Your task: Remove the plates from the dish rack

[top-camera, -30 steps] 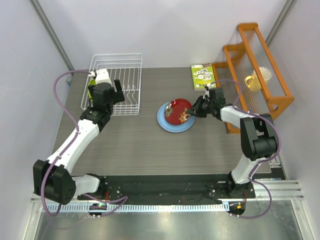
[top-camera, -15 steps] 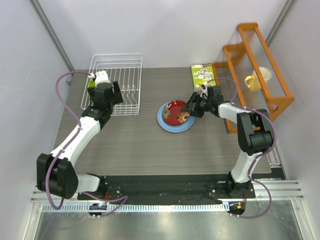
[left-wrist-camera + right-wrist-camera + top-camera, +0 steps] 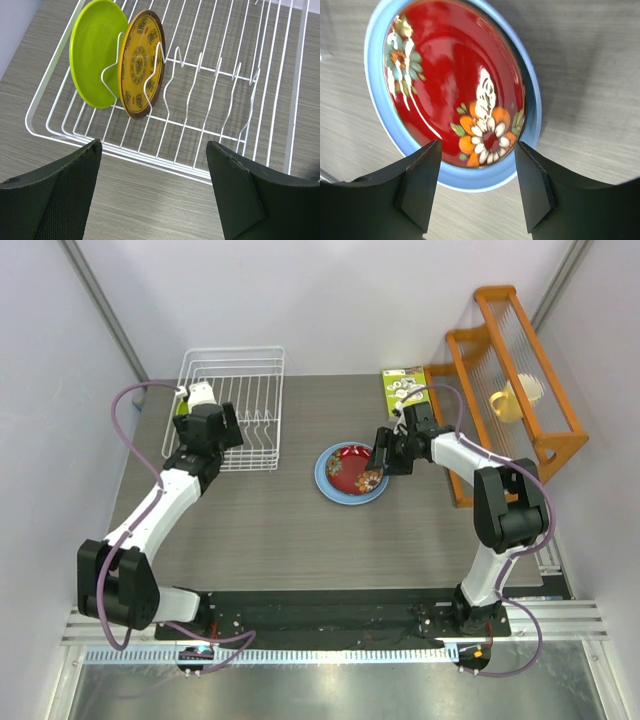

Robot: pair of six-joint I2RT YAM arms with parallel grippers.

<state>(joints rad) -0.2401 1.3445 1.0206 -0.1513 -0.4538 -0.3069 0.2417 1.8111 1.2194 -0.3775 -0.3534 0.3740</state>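
The brown-rimmed yellow plate stands beyond my open fingers. The left gripper moves down and outward, left in the left wrist view, onto the plate's near rim next.
The white wire dish rack stands at the back left. In the left wrist view a lime green plate and a brown-rimmed golden yellow plate stand upright between the prongs at the left end of the dish rack. My left gripper hovers open over the rack's near rim, holding nothing. At mid-table the dark red patterned plate lies flat in the light blue plate. My right gripper is open just above their right edge, apart from both.
An orange wooden shelf rack with a pale cup stands along the right side. A green and white packet lies at the back, beside it. Walls close in on the left, back and right.
My right gripper opened and let go of the red plate, which went from tilted to flat on the blue plate. The left gripper moved slightly left over the rack.
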